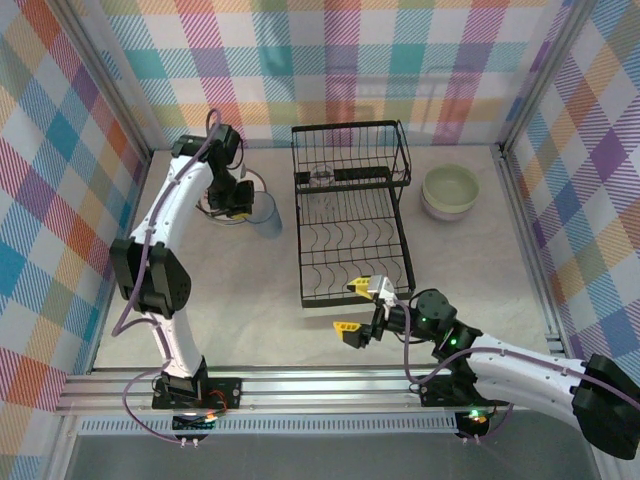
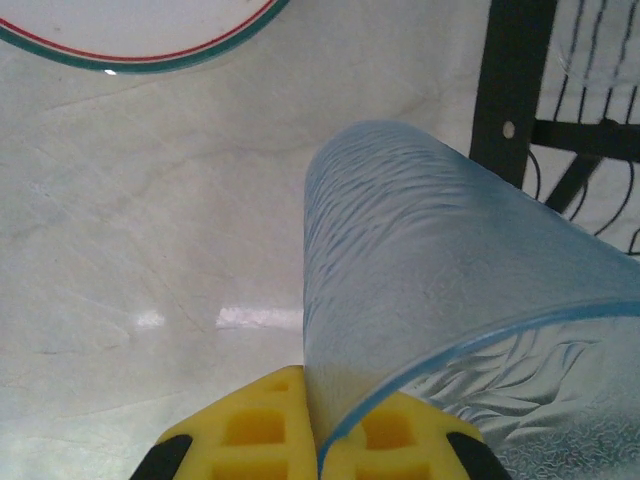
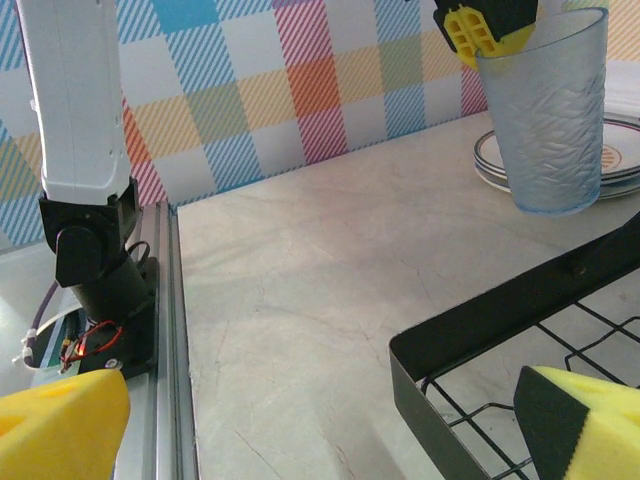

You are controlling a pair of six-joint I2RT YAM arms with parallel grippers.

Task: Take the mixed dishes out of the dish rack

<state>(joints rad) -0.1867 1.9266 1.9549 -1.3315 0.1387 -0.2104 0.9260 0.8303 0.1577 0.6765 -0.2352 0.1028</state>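
Next, my left gripper brings the upright tumbler down slightly toward the rack (image 1: 350, 215) onto the bare tabletop beside the plates, since that spot is dish-free.
The black wire dish rack (image 1: 350, 215) stands mid-table, and one clear glass tumbler (image 1: 322, 178) lies in its raised back section. Left of the rack, my left gripper (image 1: 250, 206) is shut on the rim of a bluish tumbler (image 1: 267, 214), held upright at table height. The yellow fingers (image 2: 270, 430) pinch that tumbler's wall (image 2: 450, 290). From the right wrist I see the tumbler (image 3: 548, 110) in front of stacked plates (image 3: 620, 150); whether it touches the table I cannot tell. My right gripper (image 1: 355, 307) is open with nothing between its fingers, by the rack's near-left corner (image 3: 500, 330).
The stacked plates (image 1: 213, 203) lie at the back left under the left arm, and a plate rim (image 2: 140, 40) shows just beyond the tumbler. Stacked pale green and lavender bowls (image 1: 450, 190) sit right of the rack. Checked walls enclose the table on three sides.
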